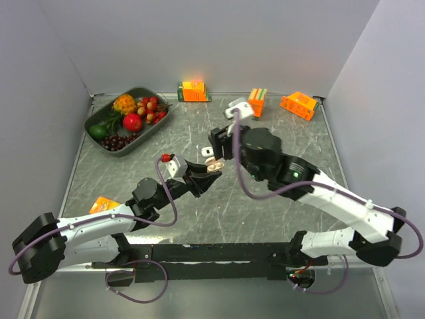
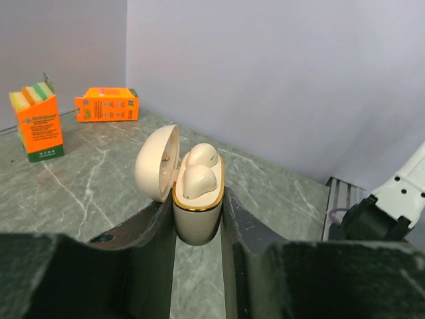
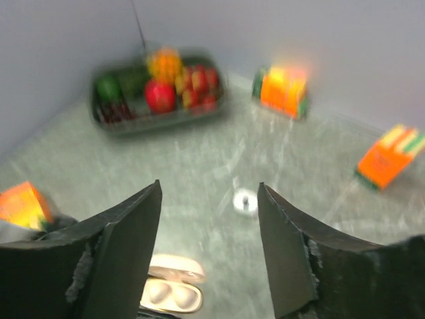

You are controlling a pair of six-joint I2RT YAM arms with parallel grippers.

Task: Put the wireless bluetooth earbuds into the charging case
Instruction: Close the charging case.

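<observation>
The robot's left gripper will next tilt downward and lower the charging case [image 2: 197,219] to release it on the marbled tabletop by the pale spot, since that place is below the gripper.
The charging case [image 2: 197,219] is pale beige with a gold rim, and its lid [image 2: 156,163] is swung open to the left. Two stubby earbuds [image 2: 198,174] sit side by side in its wells. My left gripper [image 2: 198,222] is shut on the case body and holds it upright above the table, near the middle in the top view [image 1: 212,166]. My right gripper [image 3: 209,186] hovers just above and beyond the case, open, with nothing between its fingers. From the right wrist the case [image 3: 172,292] with both earbuds shows low, beside the left finger [image 3: 126,246].
A dark tray of fruit [image 1: 99,141] stands at the back left. Orange cartons stand along the back wall [image 1: 193,91], [image 1: 257,102], [image 1: 298,105], and another [image 1: 104,204] lies by the left arm. A small pale round spot [image 3: 245,201] shows on the marbled tabletop.
</observation>
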